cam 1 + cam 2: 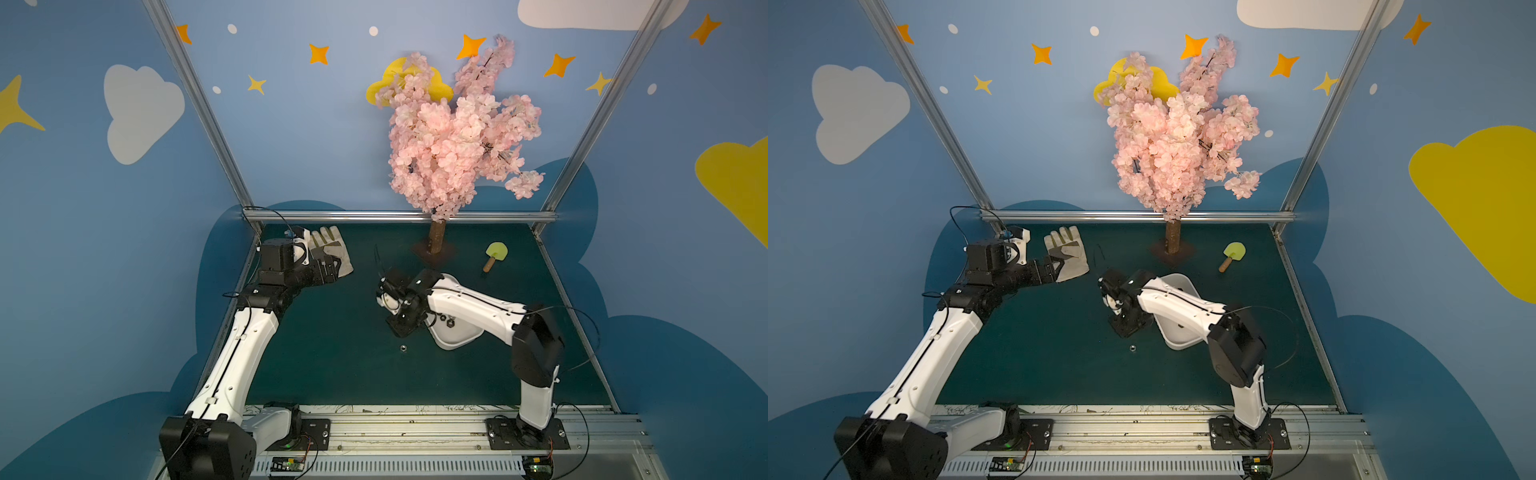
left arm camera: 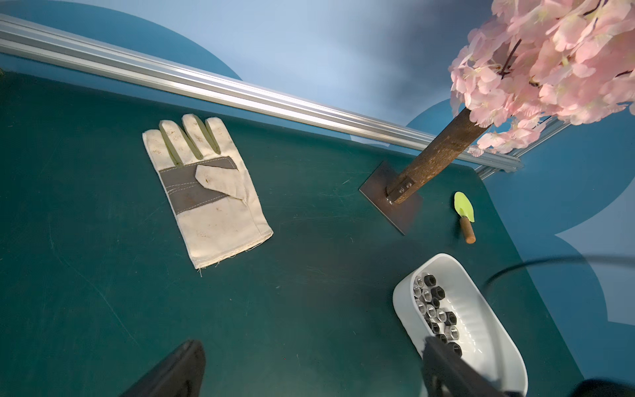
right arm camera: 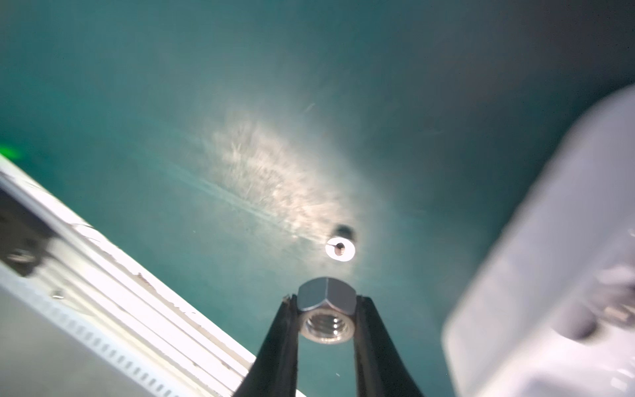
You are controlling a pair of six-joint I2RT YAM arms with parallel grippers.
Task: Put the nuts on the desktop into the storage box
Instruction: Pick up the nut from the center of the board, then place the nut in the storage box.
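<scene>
The right gripper brings the silver hex nut (image 1: 1132,347) over the storage box's rim, down to the box's bottom beside its nuts and releases it next, because others lie there.
My right gripper (image 3: 325,302) is shut on a silver hex nut (image 3: 326,319), pinched between its two black fingers above the dark green desktop (image 1: 332,357). Another nut (image 1: 402,347) lies loose on the desktop just in front of that gripper, also visible as the nut (image 1: 1132,347) and the nut (image 3: 340,249). The white storage box (image 1: 455,338) sits right beside it, partly hidden under the right arm, with several nuts (image 2: 434,309) inside. My left gripper (image 2: 311,364) hangs open and empty over the near end of the glove at the back left.
A beige work glove (image 2: 206,192) lies at the back left. A pink blossom tree on a brown trunk (image 1: 436,243) with a base plate stands at the back centre. A small green trowel (image 1: 494,255) lies back right. Aluminium rails (image 1: 399,216) frame the desktop.
</scene>
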